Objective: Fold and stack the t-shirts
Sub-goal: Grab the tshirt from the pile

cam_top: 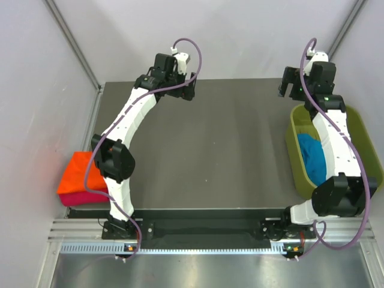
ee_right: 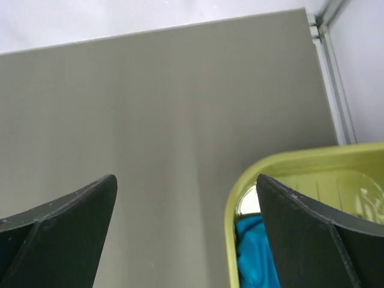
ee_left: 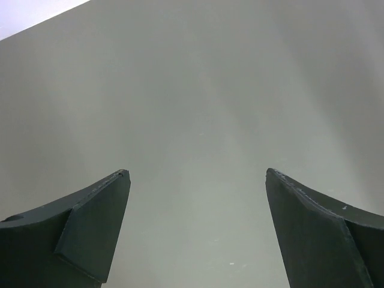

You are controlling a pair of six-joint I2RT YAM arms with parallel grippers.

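Note:
Next I need to move my right gripper back and down to the teal-blue t-shirt (cam_top: 312,155) (ee_right: 255,255) still bunched in the basket, then close on the cloth.
A teal-blue t-shirt (cam_top: 312,155) lies bunched in the olive-green basket (cam_top: 296,150) at the right of the table; a strip of that t-shirt (ee_right: 255,255) shows in the right wrist view. An orange t-shirt (cam_top: 78,174) lies folded on top of a magenta-pink one (cam_top: 84,197) at the table's left edge. My left gripper (cam_top: 180,90) hangs open over the far middle of the table, far from the stack, and the left gripper (ee_left: 198,177) has only bare tabletop between its fingers. My right gripper (cam_top: 289,87) is open above the basket's far end; in its own wrist view the right gripper (ee_right: 186,180) holds nothing.
The dark grey table (cam_top: 216,150) has white walls behind and at both sides. The basket's rim (ee_right: 282,165) curves under my right gripper's right finger. The right arm (cam_top: 336,144) stretches over the basket and hides part of the teal shirt.

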